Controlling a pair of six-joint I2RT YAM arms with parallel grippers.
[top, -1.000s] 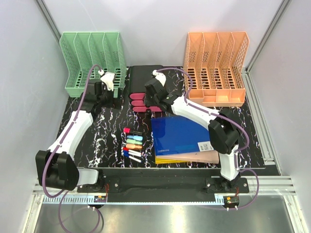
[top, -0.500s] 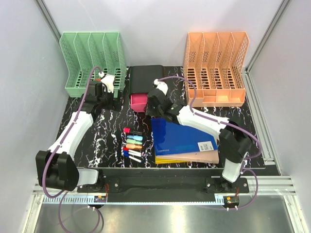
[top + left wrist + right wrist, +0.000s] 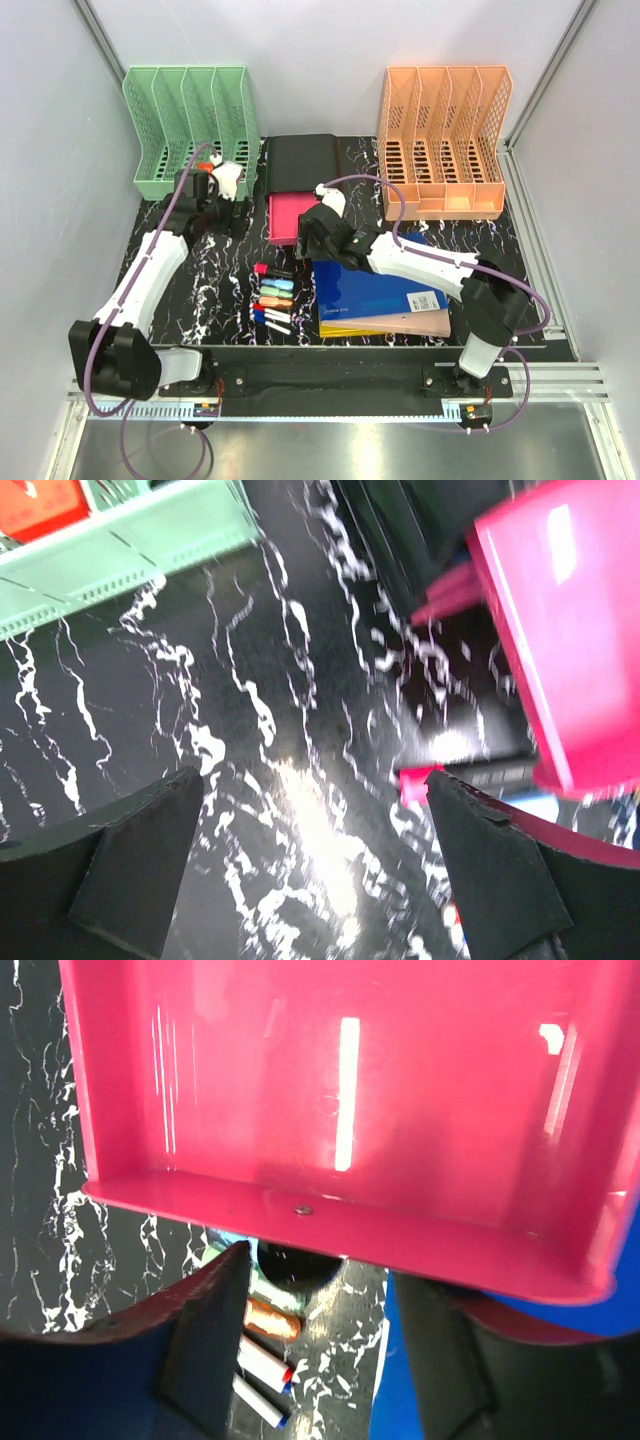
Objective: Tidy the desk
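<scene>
The robot's left gripper needs to swing back and to the right in the top view next, turning and going down to close across the white markers, because the markers lie side by side.
The desk [image 3: 215, 270] is a black tabletop with white veining. A pink drawer [image 3: 288, 215] stands pulled out from the front of a black case [image 3: 300, 160] at the back middle. My right gripper [image 3: 308, 236] is at the drawer's front edge. In the right wrist view the drawer [image 3: 340, 1090] fills the top, and its black knob [image 3: 295, 1263] sits between my right gripper's [image 3: 320, 1270] spread fingers, with a gap on the right side. My left gripper [image 3: 312, 780] hangs open over bare desk [image 3: 250, 680], left of the drawer [image 3: 560, 630], holding nothing.
A green file rack [image 3: 190, 115] stands at the back left and an orange one [image 3: 445, 130] at the back right. Several markers [image 3: 273, 300] lie in a row at the front middle. A blue folder [image 3: 365, 280] lies on other papers beside them.
The pink drawer has slid out of the black case toward the front with my right gripper. The right jaws have spread off the knob. My left gripper has shifted slightly.
</scene>
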